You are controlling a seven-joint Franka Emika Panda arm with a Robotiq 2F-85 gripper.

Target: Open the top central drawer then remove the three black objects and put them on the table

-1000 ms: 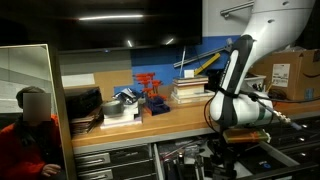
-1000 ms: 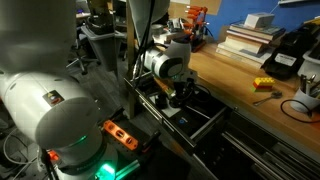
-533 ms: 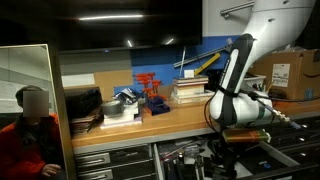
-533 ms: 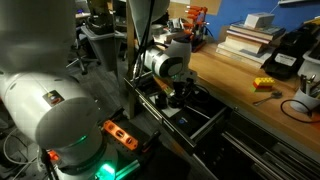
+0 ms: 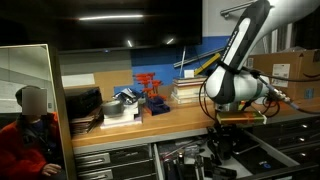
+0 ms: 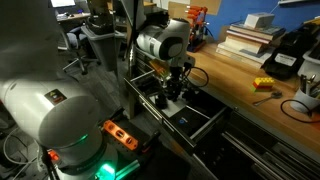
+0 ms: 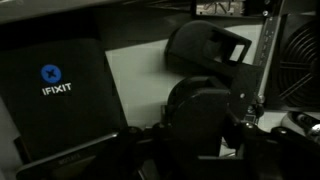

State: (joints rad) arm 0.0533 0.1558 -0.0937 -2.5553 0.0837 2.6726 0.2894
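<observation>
I should next lift my gripper from the drawer [image 5: 190,157] and move it outward over the wood in front of the stacked books. That tabletop is bare, so I should then lower and let go of the object there.
The top central drawer [image 5: 190,157] stands pulled open under the wooden table [image 5: 150,122]; it also shows in an exterior view [image 6: 205,118]. My gripper [image 5: 224,136] hangs at the open drawer, also in an exterior view [image 6: 171,88]. In the wrist view it is shut on a chunky black object [image 7: 200,115] held between the jaws. A second black object [image 7: 205,48] lies on the drawer's pale floor behind it. A third is not clear to see.
A flat black iFixit case [image 7: 60,95] lies in the drawer. On the table stand an orange-red rack [image 5: 150,88], stacked books [image 5: 190,90] and a cardboard box [image 5: 290,75]. A yellow item [image 6: 263,84] lies on the top. A person [image 5: 30,130] sits nearby.
The arm has risen, bringing the gripper and the black object up with it. The drawer stays open.
</observation>
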